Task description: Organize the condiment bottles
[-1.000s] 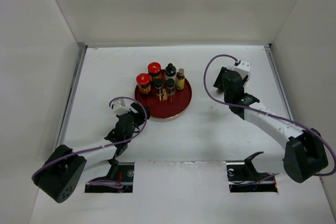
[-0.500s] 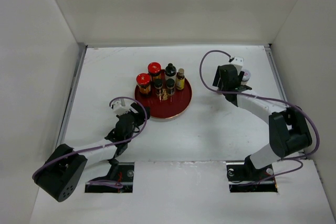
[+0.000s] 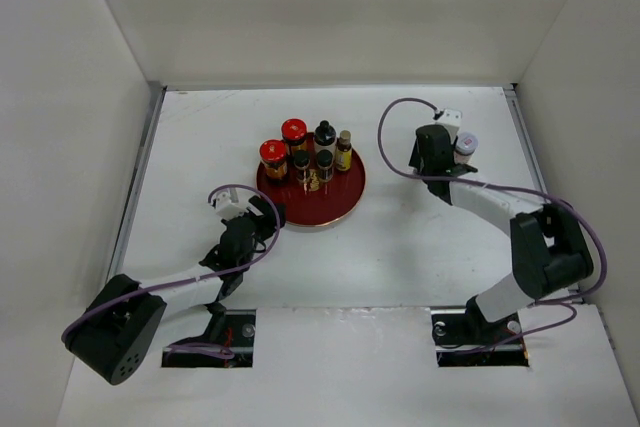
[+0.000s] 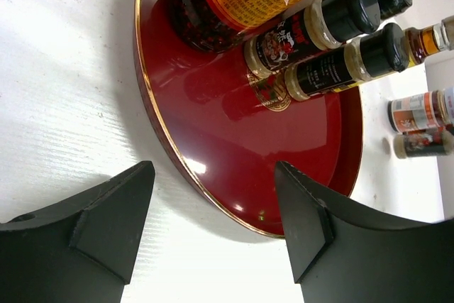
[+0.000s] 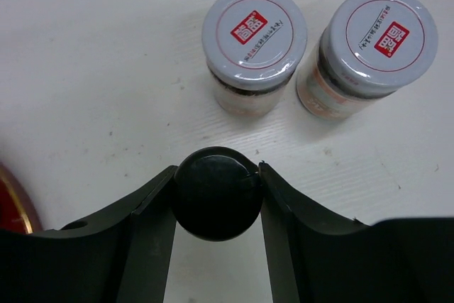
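The robot should carry the black-capped bottle with its right gripper to the left in the top view, to the bare tray by the near red-capped jar, then lower and release it.
The round red tray (image 3: 338,202) holds two red-capped jars (image 3: 273,154), a tall black-capped bottle (image 3: 324,134), a small yellow-labelled bottle (image 3: 344,150) and two small black-capped bottles (image 3: 301,160). My right gripper (image 3: 436,159) stands right of the tray. In the right wrist view it (image 5: 216,196) is shut on a black-capped bottle (image 5: 216,193), whose body is hidden. Two white-lidded jars (image 5: 254,33) (image 5: 383,37) stand on the table just beyond it. My left gripper (image 3: 268,215) is open and empty at the tray's near-left rim (image 4: 177,154).
White walls enclose the table on the left, back and right. The tray's edge (image 5: 10,207) shows at the left of the right wrist view. One white-lidded jar (image 3: 465,144) shows beside the right gripper from above. The two arm bases sit at the near edge.
The right arm has folded in and its gripper has shifted slightly left and back, uncovering a white-lidded jar on its right. The left arm and the tray's bottles have not moved.
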